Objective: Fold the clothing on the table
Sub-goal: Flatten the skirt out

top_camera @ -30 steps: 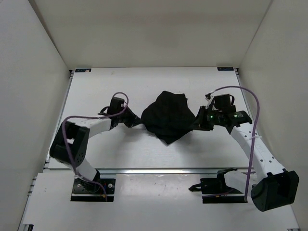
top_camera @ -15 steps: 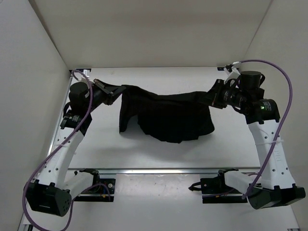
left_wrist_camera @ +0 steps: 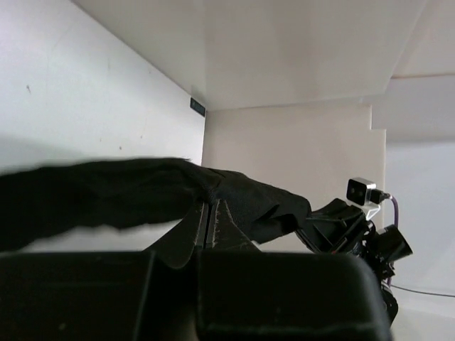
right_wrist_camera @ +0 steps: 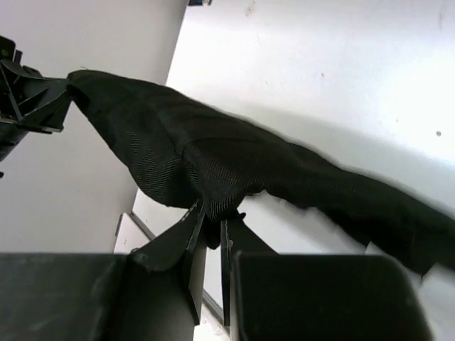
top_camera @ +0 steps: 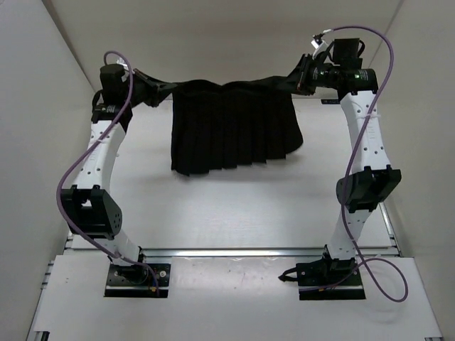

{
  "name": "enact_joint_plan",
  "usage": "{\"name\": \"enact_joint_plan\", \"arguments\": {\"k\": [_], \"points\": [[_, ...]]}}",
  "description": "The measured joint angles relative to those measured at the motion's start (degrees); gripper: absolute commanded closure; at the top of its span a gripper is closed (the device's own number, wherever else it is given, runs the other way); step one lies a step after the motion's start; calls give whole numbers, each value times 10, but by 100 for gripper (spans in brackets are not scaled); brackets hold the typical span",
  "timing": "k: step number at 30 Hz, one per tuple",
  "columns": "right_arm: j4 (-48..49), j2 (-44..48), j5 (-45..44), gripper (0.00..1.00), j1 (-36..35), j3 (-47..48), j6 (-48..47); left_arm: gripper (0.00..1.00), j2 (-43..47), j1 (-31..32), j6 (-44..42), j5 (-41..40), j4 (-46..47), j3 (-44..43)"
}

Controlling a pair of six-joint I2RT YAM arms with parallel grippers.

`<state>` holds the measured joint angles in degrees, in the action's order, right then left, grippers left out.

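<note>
My right gripper draws back and down next to release the clothing's corner on the bare tabletop by the near bar [top_camera: 290,231], which lies below and back of it.
The clothing [top_camera: 231,128], a black pleated garment, hangs spread out above the far half of the white table [top_camera: 213,213]. Its top edge is stretched between both arms and its lower hem dangles over the tabletop. My left gripper [top_camera: 165,91] is shut on the clothing's upper left corner. In the left wrist view the fabric [left_wrist_camera: 128,195] is pinched at the fingertips of that gripper [left_wrist_camera: 209,204]. My right gripper [top_camera: 293,77] is shut on the upper right corner, and the cloth [right_wrist_camera: 213,167] bunches between that gripper's [right_wrist_camera: 212,217] jaws.
White walls close in the table on the left, right and back. Both arms reach high toward the back wall. The arm bases [top_camera: 138,273] sit on the near rail, and a purple cable [top_camera: 377,280] loops beside the right base.
Both arms have lifted and moved back and apart. The clothing went from a crumpled heap on the table to a stretched, hanging sheet.
</note>
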<state>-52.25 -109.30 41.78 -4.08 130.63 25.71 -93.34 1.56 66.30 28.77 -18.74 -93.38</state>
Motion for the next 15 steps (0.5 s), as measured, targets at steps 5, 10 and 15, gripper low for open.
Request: {"name": "enact_joint_plan", "arguments": {"k": [5, 10, 15], "points": [[6, 19, 12, 100, -1, -39, -5, 100, 42, -10, -23, 11, 7, 31], [86, 177, 12, 100, -4, -380, -5, 100, 202, 1, -33, 20, 54, 323], [129, 257, -4, 100, -5, -706, -3, 100, 241, 22, -78, 20, 49, 579]]}}
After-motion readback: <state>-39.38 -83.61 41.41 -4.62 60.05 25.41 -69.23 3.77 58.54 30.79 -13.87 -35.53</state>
